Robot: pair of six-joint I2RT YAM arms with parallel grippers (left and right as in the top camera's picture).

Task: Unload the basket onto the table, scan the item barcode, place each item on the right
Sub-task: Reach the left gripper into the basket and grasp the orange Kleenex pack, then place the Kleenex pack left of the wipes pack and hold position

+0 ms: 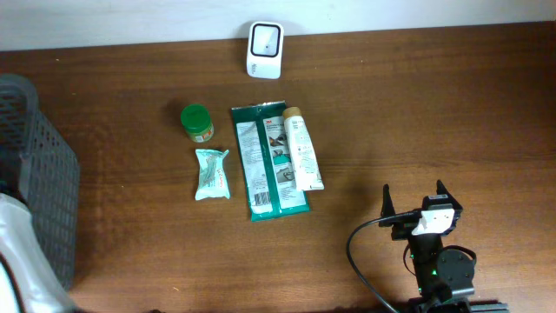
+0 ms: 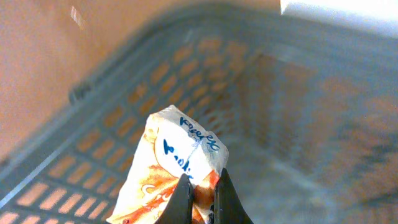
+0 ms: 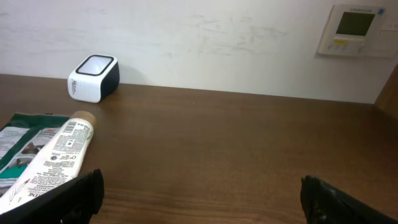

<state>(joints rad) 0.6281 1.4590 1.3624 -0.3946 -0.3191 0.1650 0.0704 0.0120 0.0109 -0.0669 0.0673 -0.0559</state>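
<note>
My left gripper should rise out of the basket and then go down over the wood (image 1: 184, 170) beside the small teal packet to release, since that spot is empty.
In the left wrist view my left gripper (image 2: 202, 183) is shut on a crumpled white packet with orange print and blue lettering (image 2: 171, 165), pinching its lower edge. The packet hangs over the inside of a grey mesh basket (image 2: 106, 124). The white barcode scanner (image 1: 265, 49) stands at the table's far edge, and also shows in the right wrist view (image 3: 93, 78). My right gripper (image 1: 415, 200) stands open near the front right of the table, its jaws wide apart with only bare wood between them.
The grey basket (image 1: 39, 174) fills the table's left side. At the centre lie a green-lidded jar (image 1: 197, 122), a small teal packet (image 1: 212, 174), a green pouch (image 1: 265, 161) and a white tube (image 1: 301, 149). A black cable (image 1: 365, 261) loops beside the right arm.
</note>
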